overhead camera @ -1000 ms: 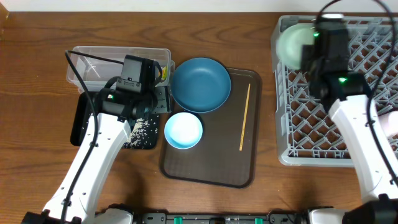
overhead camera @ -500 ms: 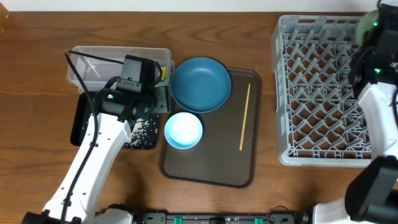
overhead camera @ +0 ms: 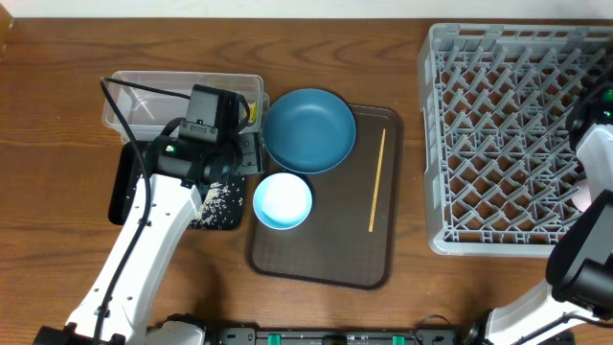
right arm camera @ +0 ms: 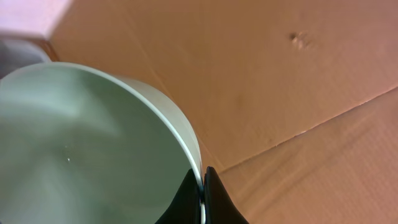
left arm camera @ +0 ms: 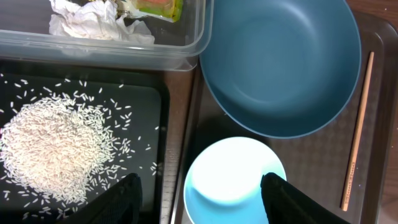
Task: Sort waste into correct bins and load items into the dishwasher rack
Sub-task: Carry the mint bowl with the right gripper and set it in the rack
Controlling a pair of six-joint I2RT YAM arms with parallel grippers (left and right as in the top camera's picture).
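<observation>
The mint bowl (right arm camera: 81,149) will next be turned and brought down onto the grid's edge by my right gripper.
My left gripper (left arm camera: 202,200) is open and hovers over a pale blue bowl (left arm camera: 235,180) on the brown tray; in the overhead view it (overhead camera: 248,153) sits between the bins and the dark blue bowl (overhead camera: 308,129). The clear tub (left arm camera: 124,53) holds the white tissue (left arm camera: 93,22) and the yellow-green wrapper (left arm camera: 155,7). Rice (left arm camera: 53,152) lies heaped in the black tray (left arm camera: 146,106). A chopstick (overhead camera: 376,180) lies on the brown tray. My right gripper (right arm camera: 203,182) is shut on the rim of a mint bowl (right arm camera: 81,149), beyond the overhead's right edge. The grey rack (overhead camera: 498,134) shows a pink dish at its right side, partly hidden by my right arm.
The brown serving tray (overhead camera: 326,259) lies mid-table. My right arm (overhead camera: 599,144) crosses the rack's right edge, with the pink dish beside it. Brown cardboard (right arm camera: 298,74) fills the right wrist view behind the bowl.
My right arm has swung the mint bowl from the rack's back-left corner across to the right, out of the overhead view. The left arm has not moved.
</observation>
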